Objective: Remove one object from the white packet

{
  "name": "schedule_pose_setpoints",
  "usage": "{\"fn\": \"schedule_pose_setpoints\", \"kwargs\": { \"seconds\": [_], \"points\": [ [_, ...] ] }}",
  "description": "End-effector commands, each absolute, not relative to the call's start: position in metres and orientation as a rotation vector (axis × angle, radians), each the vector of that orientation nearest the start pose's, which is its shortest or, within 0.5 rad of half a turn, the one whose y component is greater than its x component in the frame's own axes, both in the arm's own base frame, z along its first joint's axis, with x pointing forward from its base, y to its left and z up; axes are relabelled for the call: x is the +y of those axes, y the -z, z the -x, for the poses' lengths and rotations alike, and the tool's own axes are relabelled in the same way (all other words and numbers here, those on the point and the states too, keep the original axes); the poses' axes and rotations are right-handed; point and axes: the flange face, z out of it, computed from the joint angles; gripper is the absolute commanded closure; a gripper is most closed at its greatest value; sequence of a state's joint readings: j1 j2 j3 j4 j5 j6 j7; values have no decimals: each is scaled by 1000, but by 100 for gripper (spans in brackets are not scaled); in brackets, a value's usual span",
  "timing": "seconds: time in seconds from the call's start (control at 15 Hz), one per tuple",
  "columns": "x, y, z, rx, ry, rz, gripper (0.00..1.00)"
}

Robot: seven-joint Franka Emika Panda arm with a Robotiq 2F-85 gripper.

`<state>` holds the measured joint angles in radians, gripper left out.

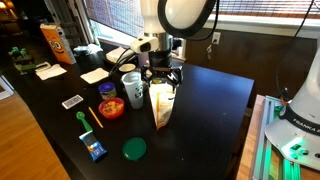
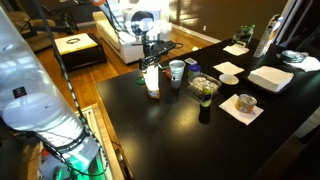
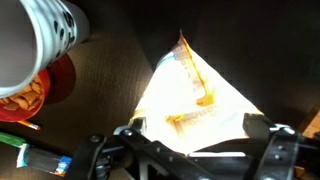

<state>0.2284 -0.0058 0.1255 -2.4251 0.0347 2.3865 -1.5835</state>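
My open fingers already hang over the white packet's top. The packet's upper part (image 1: 161,92) (image 3: 197,126) takes in my lowering gripper next, which then closes there.
The white packet (image 1: 160,106) stands upright on the dark table, with an orange-brown mark on its front. It also shows in the other exterior view (image 2: 152,81) and fills the middle of the wrist view (image 3: 195,95). My gripper (image 1: 161,73) (image 2: 150,58) hangs directly over the packet's top. In the wrist view the gripper (image 3: 200,135) is open, with one finger on each side of the packet's upper part. The small tan-orange object is hidden, and the packet's inside does not show.
A white paper cup (image 1: 131,88) (image 3: 40,35) stands beside the packet. A red bowl (image 1: 111,108) (image 3: 60,80) holds tan chips. A green lid (image 1: 134,149), a blue item (image 1: 95,150) and napkins (image 1: 94,75) lie around, and an orange box stands at the back left.
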Motion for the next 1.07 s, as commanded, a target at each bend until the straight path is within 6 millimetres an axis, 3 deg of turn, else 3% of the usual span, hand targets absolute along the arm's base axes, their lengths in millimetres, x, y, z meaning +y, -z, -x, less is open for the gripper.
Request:
{"fn": "schedule_pose_setpoints", "kwargs": {
  "seconds": [0.0,0.2,0.4,0.73,1.0],
  "points": [
    [170,-299,-453,2593,1,-1834,0],
    [170,-297,-453,2591,6,-1835,8],
    [168,-294,-452,2592,26,-1837,32],
    [164,-286,-452,2594,66,-1844,7],
    [163,-282,-453,2597,89,-1820,14]
  ]
}}
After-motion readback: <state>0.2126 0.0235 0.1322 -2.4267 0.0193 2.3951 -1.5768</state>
